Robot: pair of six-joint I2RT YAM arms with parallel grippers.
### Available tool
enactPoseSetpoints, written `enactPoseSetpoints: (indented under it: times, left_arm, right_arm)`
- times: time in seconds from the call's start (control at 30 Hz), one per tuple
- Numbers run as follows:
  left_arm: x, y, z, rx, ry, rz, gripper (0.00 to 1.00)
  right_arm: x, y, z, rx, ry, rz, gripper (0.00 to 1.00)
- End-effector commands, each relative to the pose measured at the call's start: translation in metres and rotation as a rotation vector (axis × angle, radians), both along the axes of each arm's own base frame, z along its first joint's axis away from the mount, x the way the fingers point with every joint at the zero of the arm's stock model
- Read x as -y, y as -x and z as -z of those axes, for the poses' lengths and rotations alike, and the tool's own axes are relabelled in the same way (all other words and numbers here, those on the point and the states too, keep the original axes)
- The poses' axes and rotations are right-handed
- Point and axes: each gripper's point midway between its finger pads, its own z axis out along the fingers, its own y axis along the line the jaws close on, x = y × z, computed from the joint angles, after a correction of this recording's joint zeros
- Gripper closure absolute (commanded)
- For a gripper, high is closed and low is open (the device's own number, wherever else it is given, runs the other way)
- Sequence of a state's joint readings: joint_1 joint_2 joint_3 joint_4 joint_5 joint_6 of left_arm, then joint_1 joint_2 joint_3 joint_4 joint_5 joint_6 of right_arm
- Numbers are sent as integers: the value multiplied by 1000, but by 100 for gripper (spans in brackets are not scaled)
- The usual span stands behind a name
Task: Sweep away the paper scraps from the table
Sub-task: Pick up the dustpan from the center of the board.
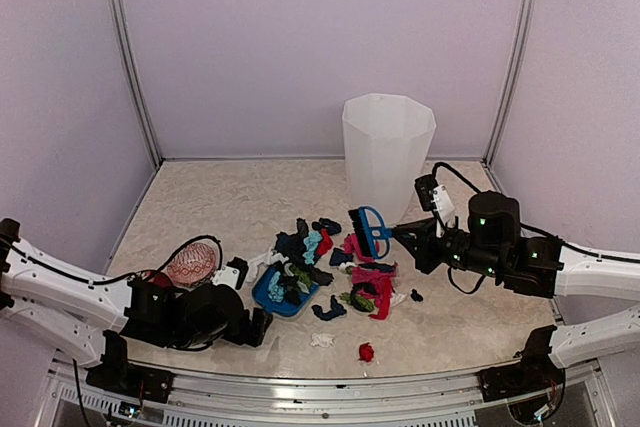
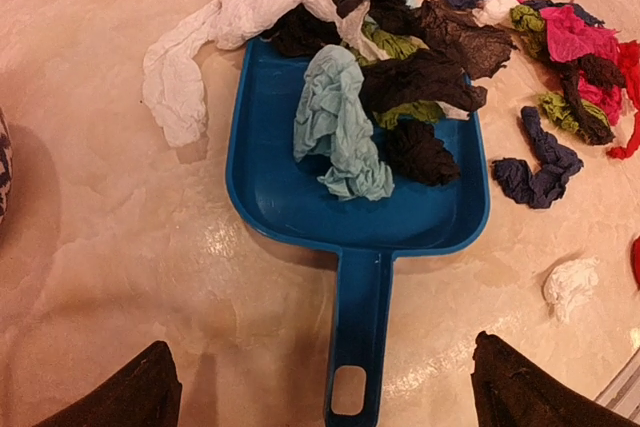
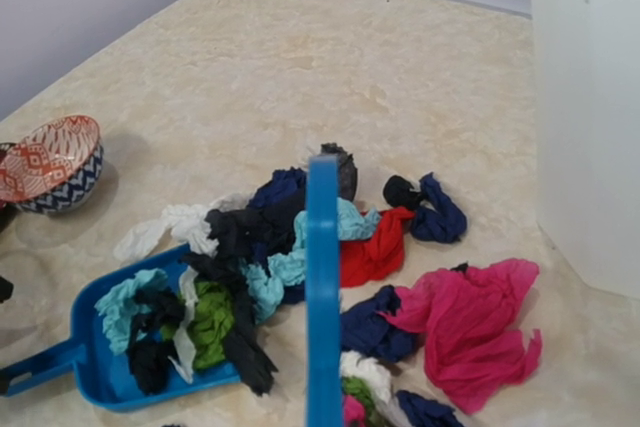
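The dustpan handle lies between the left gripper's wide-open fingers, so the left gripper will next go down onto the handle's part between hole and pan (image 2: 358,335) and close there.
Paper scraps (image 1: 372,277) in magenta, red, black, teal, green and white lie heaped mid-table (image 1: 230,197). A blue dustpan (image 1: 283,295) sits at the heap's left side with several scraps in it (image 2: 340,127). My left gripper (image 1: 258,327) is open. In the left wrist view its fingers (image 2: 140,397) stand wide apart either side of the dustpan handle (image 2: 360,347), not touching it. My right gripper (image 1: 408,237) is shut on a blue brush (image 1: 370,230), held upright at the heap's right side. The brush (image 3: 322,287) crosses the right wrist view, where the fingers are hidden.
A tall white faceted bin (image 1: 388,147) stands behind the heap, at the right edge of the right wrist view (image 3: 590,97). A patterned bowl (image 1: 190,264) sits by the left arm. A loose red scrap (image 1: 366,352) and a white one (image 1: 322,340) lie near the front edge.
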State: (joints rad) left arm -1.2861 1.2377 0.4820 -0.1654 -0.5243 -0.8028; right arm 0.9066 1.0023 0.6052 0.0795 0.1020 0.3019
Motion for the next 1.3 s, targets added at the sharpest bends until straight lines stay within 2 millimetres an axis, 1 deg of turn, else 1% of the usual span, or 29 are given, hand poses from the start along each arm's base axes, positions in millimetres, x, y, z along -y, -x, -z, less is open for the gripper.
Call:
enactPoseSetpoints:
  times: [0.0,0.1,0.17,0.27,0.4,0.6,0.67,0.83,0.9,1.0,1.13,1.27]
  left_arm:
    - [5,-8,-2,67,44,-21,1]
    - [3,-10,7,81,19,-31,1]
    - [6,-11,12,89,2,-18,1]
    - [12,-11,15,100,-16,-2,1]
    - [14,-11,20,108,-38,1,3]
    - [21,-10,29,107,-65,13,9]
    - [25,-9,30,112,-82,21,13]
    - [28,-7,40,111,-122,27,21]
    - [29,-7,44,105,-126,28,26]
    - [28,-4,49,94,-128,26,32]
    - [23,-1,54,89,-130,10,33]
    - [20,3,57,91,-114,1,37]
  right_arm:
    - [1,-3,-14,22,-46,9,100]
    - [0,-4,-14,18,-50,7,100]
    - [-2,-3,-13,12,-51,1,100]
    - [-3,-3,-12,7,-50,-4,100]
    - [-3,-3,-12,4,-48,1,100]
    - [-5,-4,-10,-5,-46,-4,100]
    - [-6,-4,-10,-5,-45,-6,100]
    - [-7,-5,-11,-3,-42,-9,100]
    - [-8,-5,-10,-4,-38,-11,100]
    - [-8,-5,-10,-4,-37,-12,100]
    - [-9,-6,-9,-3,-34,-11,100]
    - [-9,-6,-7,-8,-31,-11,100]
